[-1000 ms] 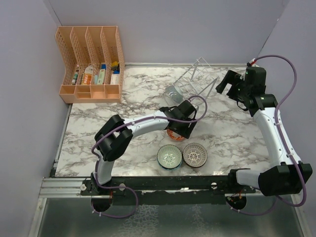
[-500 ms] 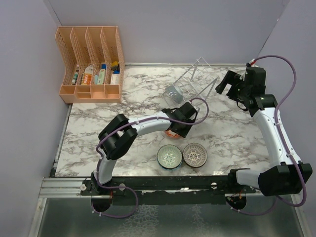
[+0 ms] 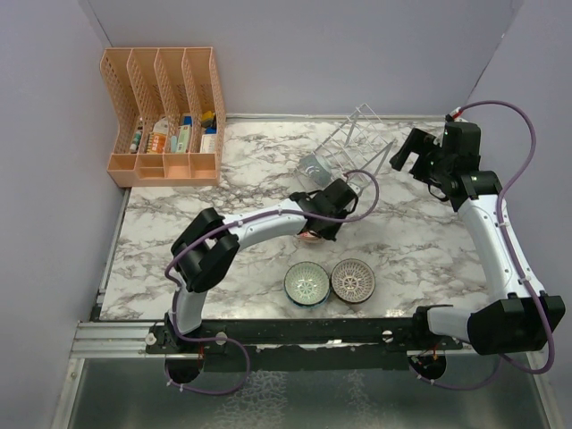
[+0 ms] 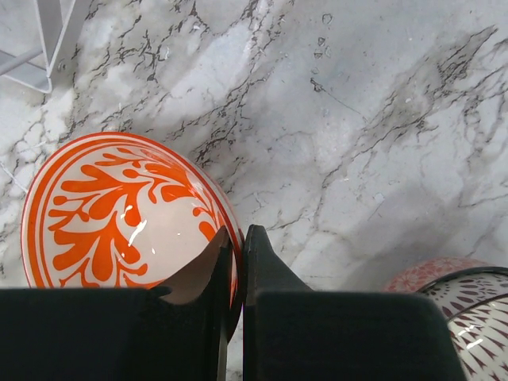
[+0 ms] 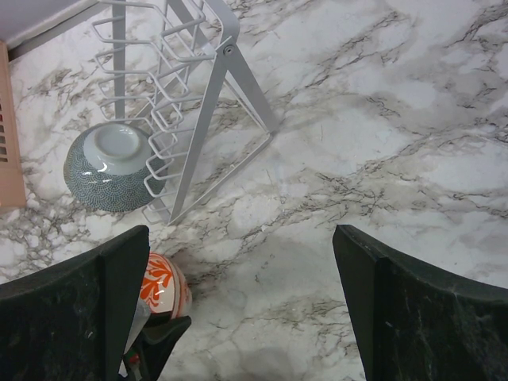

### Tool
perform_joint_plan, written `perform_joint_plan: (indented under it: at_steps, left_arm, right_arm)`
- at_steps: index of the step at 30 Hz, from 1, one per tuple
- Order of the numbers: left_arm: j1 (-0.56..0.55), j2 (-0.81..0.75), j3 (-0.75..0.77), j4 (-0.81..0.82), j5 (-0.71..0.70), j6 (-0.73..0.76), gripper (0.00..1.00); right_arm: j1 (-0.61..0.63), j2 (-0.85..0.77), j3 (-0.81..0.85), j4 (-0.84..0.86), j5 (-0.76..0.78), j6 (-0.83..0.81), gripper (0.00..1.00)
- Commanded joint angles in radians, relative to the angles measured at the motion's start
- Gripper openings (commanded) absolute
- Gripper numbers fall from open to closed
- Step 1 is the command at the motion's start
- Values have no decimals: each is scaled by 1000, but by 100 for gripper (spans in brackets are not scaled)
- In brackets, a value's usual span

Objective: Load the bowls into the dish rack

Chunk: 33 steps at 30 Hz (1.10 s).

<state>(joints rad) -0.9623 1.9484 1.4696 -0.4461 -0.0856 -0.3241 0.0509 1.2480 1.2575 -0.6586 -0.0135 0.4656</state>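
Note:
The slots (image 3: 337, 155) beside the grey-blue bowl are empty, so I will lift my left gripper outward, turn it, and lower the red-rimmed bowl (image 3: 307, 235) into them to let it go.
The red-rimmed bowl (image 4: 111, 214), pale inside with an orange leaf pattern, is tilted, and my left gripper (image 4: 236, 242) is shut on its right rim. In the top view this bowl (image 3: 307, 235) shows only as a sliver under the left gripper (image 3: 314, 228). Near the front edge sit the teal-green bowl (image 3: 307, 284) and the brown-grey lattice bowl (image 3: 353, 280), side by side. The white wire dish rack (image 3: 353, 143) stands at the back, with a grey-blue bowl (image 5: 111, 167) in its near end. My right gripper (image 3: 409, 152) hovers open to the right of the rack, holding nothing.
An orange slotted organizer (image 3: 165, 116) with small items stands at the back left corner. Purple walls close off the left, back and right sides. Bare marble (image 3: 411, 241) lies between the rack and the front bowls.
My left gripper has shut on the red-rimmed bowl's rim and shifted slightly back toward the rack with it. The right arm has not moved.

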Motion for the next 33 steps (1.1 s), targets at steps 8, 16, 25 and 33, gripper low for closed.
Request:
perform_joint_plan:
  at_steps: [8, 16, 25, 33]
  left_arm:
    - [132, -191, 277, 69, 184, -188, 0]
    - [349, -313, 48, 637, 371, -639, 0]
    - [424, -259, -101, 1157, 334, -950, 0]
    - [451, -82, -184, 1546, 250, -1202, 0]
  right_arm:
    - [-6, 36, 73, -1, -21, 8, 100]
    - [-13, 112, 159, 0, -72, 18, 100]
    - [-13, 163, 165, 6, -119, 24, 100]
    - [-13, 186, 164, 4, -129, 7, 100]
